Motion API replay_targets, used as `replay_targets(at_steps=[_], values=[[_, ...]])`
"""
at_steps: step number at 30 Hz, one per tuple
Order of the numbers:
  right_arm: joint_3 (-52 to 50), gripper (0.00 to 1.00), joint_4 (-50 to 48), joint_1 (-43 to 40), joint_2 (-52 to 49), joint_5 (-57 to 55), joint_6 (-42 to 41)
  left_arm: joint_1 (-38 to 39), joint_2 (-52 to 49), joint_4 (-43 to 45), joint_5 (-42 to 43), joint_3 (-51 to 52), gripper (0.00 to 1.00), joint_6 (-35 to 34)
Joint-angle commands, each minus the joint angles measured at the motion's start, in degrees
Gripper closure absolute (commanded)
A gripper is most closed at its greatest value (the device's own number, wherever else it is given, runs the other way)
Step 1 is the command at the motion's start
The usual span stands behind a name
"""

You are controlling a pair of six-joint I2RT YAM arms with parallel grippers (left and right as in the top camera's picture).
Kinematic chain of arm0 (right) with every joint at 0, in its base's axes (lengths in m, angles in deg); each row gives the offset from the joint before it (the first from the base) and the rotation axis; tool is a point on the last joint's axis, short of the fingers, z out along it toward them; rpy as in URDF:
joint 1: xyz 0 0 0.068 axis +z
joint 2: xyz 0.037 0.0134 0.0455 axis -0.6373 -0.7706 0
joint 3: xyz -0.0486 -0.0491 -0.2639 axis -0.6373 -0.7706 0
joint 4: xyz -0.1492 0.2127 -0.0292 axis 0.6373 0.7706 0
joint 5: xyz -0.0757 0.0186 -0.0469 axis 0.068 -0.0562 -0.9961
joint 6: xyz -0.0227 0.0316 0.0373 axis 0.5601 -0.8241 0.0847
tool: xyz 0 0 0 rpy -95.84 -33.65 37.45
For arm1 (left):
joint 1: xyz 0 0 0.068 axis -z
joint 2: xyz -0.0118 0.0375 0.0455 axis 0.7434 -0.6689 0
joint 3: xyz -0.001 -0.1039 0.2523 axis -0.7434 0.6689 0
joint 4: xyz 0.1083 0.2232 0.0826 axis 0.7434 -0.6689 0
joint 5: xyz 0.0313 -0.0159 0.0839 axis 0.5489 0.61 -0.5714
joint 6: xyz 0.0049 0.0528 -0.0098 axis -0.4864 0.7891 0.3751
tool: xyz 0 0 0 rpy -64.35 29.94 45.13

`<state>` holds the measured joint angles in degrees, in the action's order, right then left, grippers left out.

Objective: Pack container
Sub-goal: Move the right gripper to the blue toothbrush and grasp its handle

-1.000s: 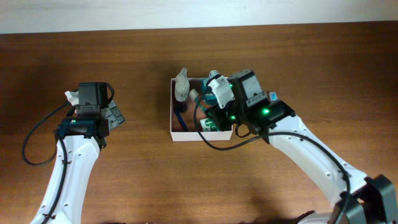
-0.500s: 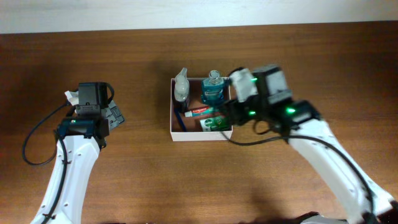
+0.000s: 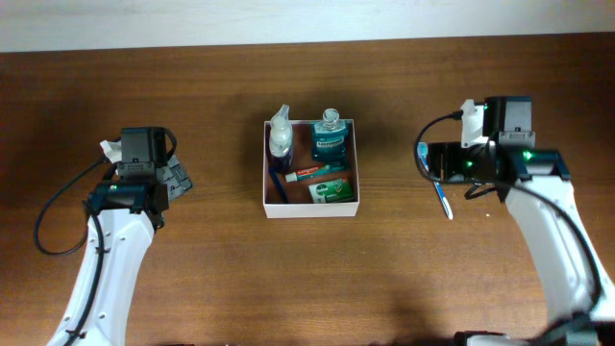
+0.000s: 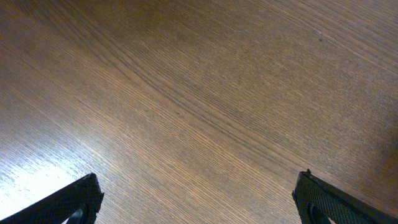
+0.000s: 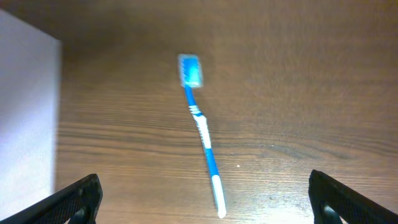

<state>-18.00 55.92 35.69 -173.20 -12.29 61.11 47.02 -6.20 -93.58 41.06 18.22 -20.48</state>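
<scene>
The white part of the toothbrush handle [image 3: 438,185] [image 5: 204,129] lies on the wood below my right gripper, between its spread fingers, so my gripper needs to lower onto it, open.
The container [image 3: 309,210], a white-walled square box, sits mid-table. In it are a clear spray bottle [image 3: 280,135], a teal mouthwash bottle [image 3: 329,140], a toothpaste tube [image 3: 322,172], a green packet [image 3: 332,191] and a blue brush handle [image 3: 279,183]. To its right a blue-and-white toothbrush [image 3: 440,197] lies on the wood. My right gripper [image 3: 430,161] hovers open over this toothbrush [image 5: 202,134], the right gripper [image 5: 204,186] fingers wide on either side and touching nothing. The container wall [image 5: 28,112] shows at that view's left. My left gripper [image 3: 175,178] stands open over bare wood, and the left gripper [image 4: 196,185] holds nothing.
A pale wall edge [image 3: 307,19] runs along the table's far side. The left arm's cable [image 3: 58,216] loops out to the left of that arm.
My right gripper opened and drew away to the right, from over the container to above the toothbrush on the table. The left arm stayed still.
</scene>
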Motion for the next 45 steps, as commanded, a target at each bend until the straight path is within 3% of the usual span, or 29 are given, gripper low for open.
replay_targets(at_steps=[1, 10, 35, 41, 45], values=[[0.2, 0.01, -1.2, -1.0, -6.8, -1.1, 0.2, -0.2, 0.9, 0.0, -1.0, -1.2, 0.01, 0.3], [0.2, 0.01, -5.2, -1.0, -20.1, -1.1, 0.8, -0.2, 0.9, 0.0, -1.0, -1.2, 0.0, 0.3], [-3.1, 0.01, -12.6, -1.0, -26.8, -1.1, 0.8, -0.2, 1.0, 0.0, -1.0, -1.2, 0.01, 0.3], [-3.1, 0.23, -12.5, -1.0, -26.8, 0.7, 0.8, -0.2, 1.0, 0.0, -1.0, -1.2, 0.01, 0.3], [-3.1, 0.53, -12.2, -1.0, -26.8, 1.7, 0.8, -0.2, 0.9, 0.0, -1.0, -1.2, 0.01, 0.3]])
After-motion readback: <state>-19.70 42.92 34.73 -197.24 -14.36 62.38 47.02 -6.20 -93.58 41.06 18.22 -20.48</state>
